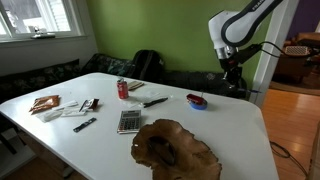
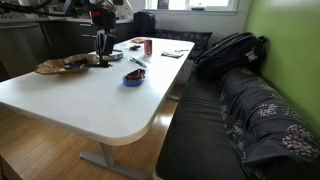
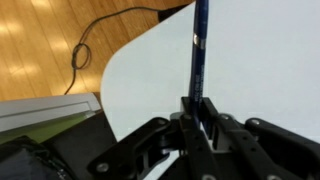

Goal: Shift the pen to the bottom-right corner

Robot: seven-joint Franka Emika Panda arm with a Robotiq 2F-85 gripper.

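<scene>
The gripper needs to go down toward the bench and let go of the pen [image 3: 199, 45] on the bare tabletop by the rounded corner [image 3: 150, 105].
In the wrist view my gripper [image 3: 197, 108] is shut on the slim dark pen [image 3: 199, 45], which sticks straight out from between the jaws. Below it lies the glossy white tabletop, with its rounded corner [image 3: 125, 62] just to the pen's left. In both exterior views the gripper [image 1: 232, 68] [image 2: 100, 45] hangs above the table's edge near the robot's base. The pen shows there as a thin blue line sticking out sideways from the gripper.
A roll of blue tape with a red object on top [image 1: 196, 101] [image 2: 133, 77], a red can [image 1: 123, 89], a grey calculator [image 1: 129, 121], a thick dark marker [image 1: 155, 101] and a wooden slab bowl [image 1: 178, 148] are on the table. A cable [image 3: 80, 55] lies on the wooden floor past the corner. A backpack [image 2: 228, 50] sits on the bench.
</scene>
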